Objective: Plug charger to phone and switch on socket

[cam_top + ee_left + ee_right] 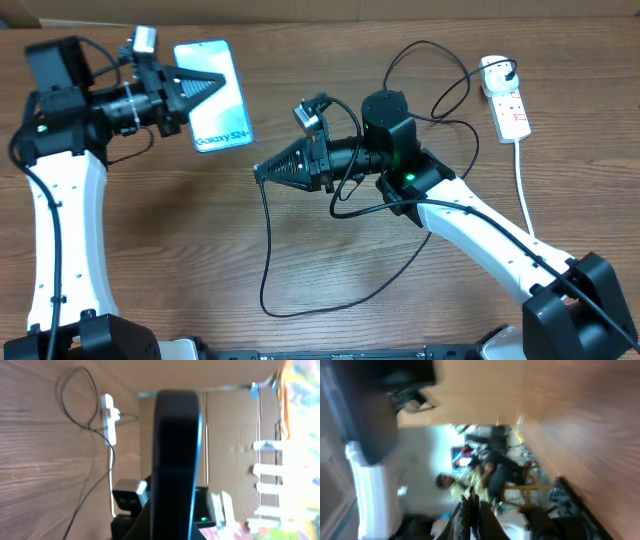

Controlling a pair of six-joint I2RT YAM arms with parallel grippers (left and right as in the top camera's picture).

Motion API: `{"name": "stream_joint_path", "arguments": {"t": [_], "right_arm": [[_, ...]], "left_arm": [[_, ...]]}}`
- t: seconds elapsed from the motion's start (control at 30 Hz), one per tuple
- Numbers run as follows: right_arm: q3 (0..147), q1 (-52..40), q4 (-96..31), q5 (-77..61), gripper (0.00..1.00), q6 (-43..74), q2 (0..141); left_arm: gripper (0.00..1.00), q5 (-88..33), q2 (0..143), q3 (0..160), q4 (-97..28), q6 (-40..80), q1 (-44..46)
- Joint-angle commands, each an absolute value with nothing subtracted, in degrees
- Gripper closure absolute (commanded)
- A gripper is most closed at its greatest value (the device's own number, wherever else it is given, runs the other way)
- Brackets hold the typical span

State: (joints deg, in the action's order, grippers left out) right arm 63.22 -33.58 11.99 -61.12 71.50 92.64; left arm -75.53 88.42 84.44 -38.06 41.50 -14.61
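Note:
I will next lower my right gripper to the bare wood below it and to its right in the overhead view, with its fingers tilting downward, and release the tip end of the charger.
My left gripper point(203, 87) is shut on the phone point(222, 110) and holds it at the back left, its light blue "Galaxy" screen facing up. In the left wrist view the phone point(175, 455) shows edge-on as a dark slab between the jaws. My right gripper point(263, 171) is shut on the tip end of the charger, right of and below the phone and apart from it. The thin black cable point(266, 255) loops down and back to the white adapter point(494, 68) in the socket point(511, 112). In the right wrist view the jaws point(470, 510) pinch something thin and dark.
The socket's thick white cord point(524, 195) runs down the right side of the wooden table point(180, 250). Cable loops lie behind the right arm point(430, 70). The socket point(109, 417) also shows in the left wrist view. The right wrist view is blurred.

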Motion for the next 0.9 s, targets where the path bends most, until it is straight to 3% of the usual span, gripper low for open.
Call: {"name": "stream_joint_path", "arguments": {"t": [0.0,0.33,0.73,0.87], "right_arm": [[63.77,-33.23,2.94,-52.45,0.96,60.60,92.90],[63.72,-32.99,-22.63,-18.87,0.96,47.64,95.20],[63.72,-30.79,-23.49,-14.96,0.96,46.44,108.31],[63.72,-29.41,-23.86,-13.41,0.88,46.37,108.51]], "left_arm": [[0.96,-74.72,87.53,84.90,-37.39,43.24,-18.00],[0.96,-74.26,87.53,84.90,-41.93,37.15,-19.11],[0.96,-73.91,87.53,84.90,-44.82,34.17,-19.11],[0.96,-73.91,87.53,84.90,-45.23,33.36,-19.11]]}}
